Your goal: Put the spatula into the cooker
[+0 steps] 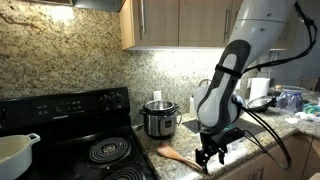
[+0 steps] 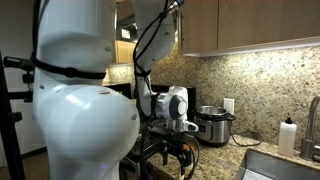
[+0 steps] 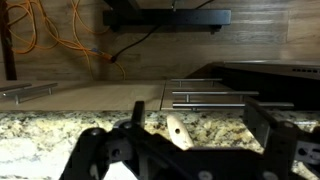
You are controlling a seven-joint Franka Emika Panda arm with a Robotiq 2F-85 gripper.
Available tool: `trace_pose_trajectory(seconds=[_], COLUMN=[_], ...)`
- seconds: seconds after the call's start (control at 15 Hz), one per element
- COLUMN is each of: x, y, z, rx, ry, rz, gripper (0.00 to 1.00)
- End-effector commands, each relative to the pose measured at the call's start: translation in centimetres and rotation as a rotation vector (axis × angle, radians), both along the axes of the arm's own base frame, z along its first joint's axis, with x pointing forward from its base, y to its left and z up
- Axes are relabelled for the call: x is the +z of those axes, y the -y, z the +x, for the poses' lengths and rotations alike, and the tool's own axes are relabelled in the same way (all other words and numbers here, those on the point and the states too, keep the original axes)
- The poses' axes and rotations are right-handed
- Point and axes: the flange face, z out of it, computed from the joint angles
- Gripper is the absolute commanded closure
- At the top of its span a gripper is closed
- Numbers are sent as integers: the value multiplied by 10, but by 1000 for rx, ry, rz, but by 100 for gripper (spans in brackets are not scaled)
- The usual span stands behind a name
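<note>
The spatula's handle end (image 1: 202, 171) (image 3: 178, 131) is below my gripper, between the spread fingers. I should lower my gripper around it next so the fingers can close on both its sides.
The light brown wooden spatula (image 1: 172, 155) lies flat on the granite counter, in front of the cooker (image 1: 159, 118). The cooker is a small steel pot with a black rim and no lid on top, standing by the backsplash; it also shows in an exterior view (image 2: 213, 124). My gripper (image 1: 212, 152) hangs open just above the counter at the spatula's handle end. In the wrist view the handle tip (image 3: 179, 131), with a small hole in it, lies between my spread fingers (image 3: 200, 135). Nothing is held.
A black stove (image 1: 90, 140) with coil burners stands next to the cooker, with a white pot (image 1: 15, 152) on it. Containers (image 1: 262, 92) stand further along the counter. A sink (image 2: 265, 165) and a soap bottle (image 2: 288, 136) show in an exterior view.
</note>
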Motion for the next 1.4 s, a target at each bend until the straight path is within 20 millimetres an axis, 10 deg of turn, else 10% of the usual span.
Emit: trace_pose_trajectory(seconds=[0.0, 0.8, 0.87, 1.33], x=[-18, -58, -60, -65], y=[-3, 1, 3, 10], z=[5, 45, 48, 54], rx=[81, 162, 166, 175], ry=[25, 104, 102, 102], rz=[11, 36, 30, 25], gripper=[0, 0, 24, 65])
